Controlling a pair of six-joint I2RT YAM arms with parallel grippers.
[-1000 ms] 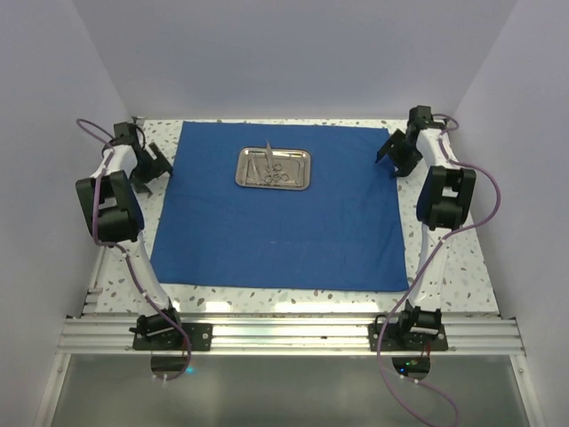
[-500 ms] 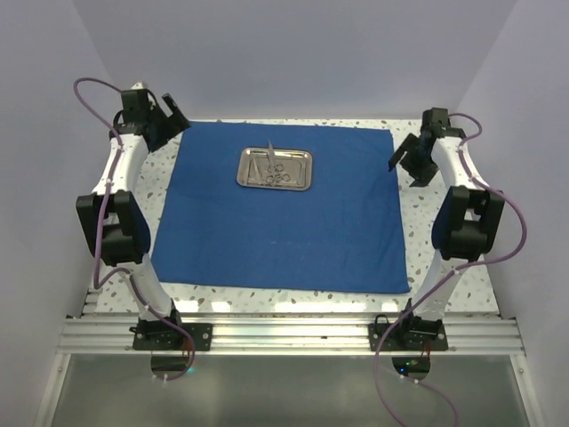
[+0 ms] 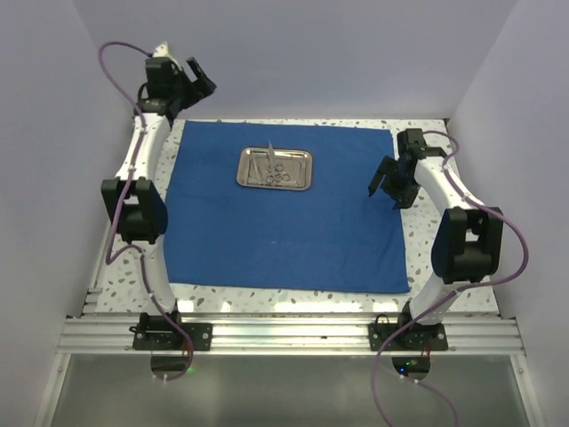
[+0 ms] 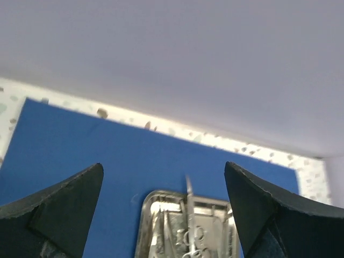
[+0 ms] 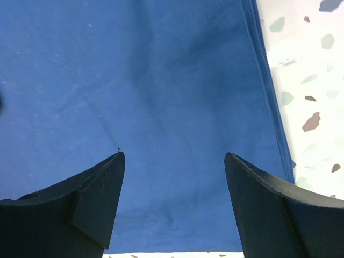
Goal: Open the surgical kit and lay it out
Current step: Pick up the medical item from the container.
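The tray's outermost forceps lie far below my left gripper on the right in the top view, so it lowers that way onto them next.
The royal-blue cloth wrap (image 3: 284, 213) lies spread flat as a large sheet over the table. A shiny steel tray (image 3: 275, 169) sits on its far middle and holds slim silver scissors and forceps (image 3: 271, 171). One instrument's tip sticks out over the tray's far rim. My left gripper (image 3: 197, 78) is open and empty, raised high above the sheet's far left corner. The left wrist view shows the tray (image 4: 185, 226) between its fingers, far below. My right gripper (image 3: 384, 191) is open and empty, well above the sheet's right part (image 5: 161, 107).
The speckled white tabletop (image 3: 449, 267) shows round the sheet, with its right strip in the right wrist view (image 5: 306, 80). Lavender walls stand close on the left, back and right. An aluminium rail (image 3: 284, 336) with both arm bases runs along the near edge.
My left arm has risen from the table's left edge to high above the sheet's far left corner. My right gripper has swung out to the right, then back in over the sheet's right part.
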